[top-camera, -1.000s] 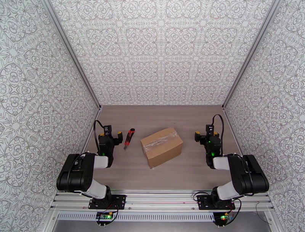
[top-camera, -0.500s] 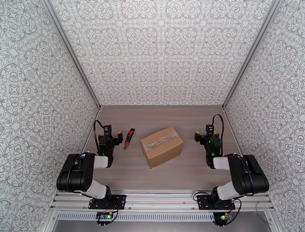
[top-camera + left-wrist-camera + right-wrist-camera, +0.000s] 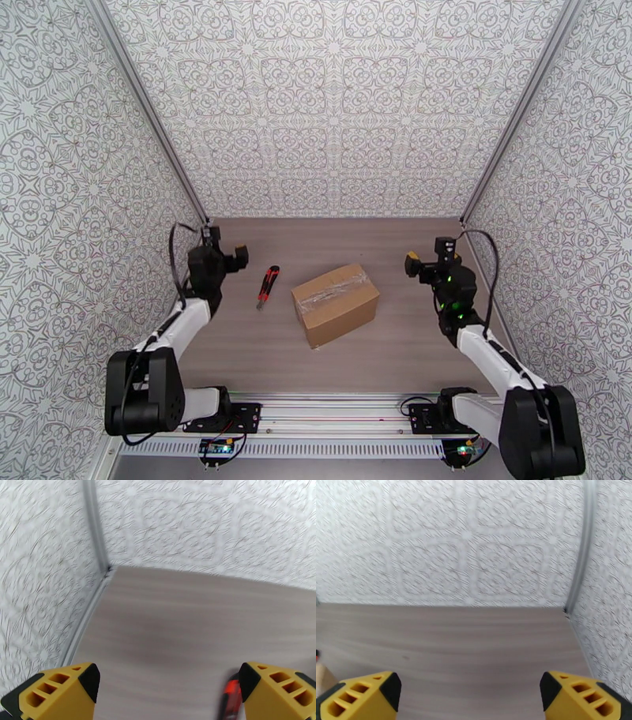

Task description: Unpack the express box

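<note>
Next, my left gripper tilts downward and comes down onto the utility knife's body near the blade, since the knife lies below it, toward the box.
The express box, a brown cardboard carton with shiny clear tape along its top seam, lies closed at the middle of the table. My left gripper hovers open to the left of it, near the left wall, with nothing between its yellow fingers. My right gripper hovers open to the right of the box, also holding nothing. In the right wrist view the yellow fingers stand wide apart, and a tan corner of the box shows at the left edge.
A red-and-black utility knife lies on the table between the left gripper and the box; its red body shows beside the left gripper's right finger. Patterned walls enclose the wooden table on three sides.
Both arms have unfolded and lifted, carrying their grippers up and toward the back wall. The box and the knife have not moved. Both grippers stay open.
</note>
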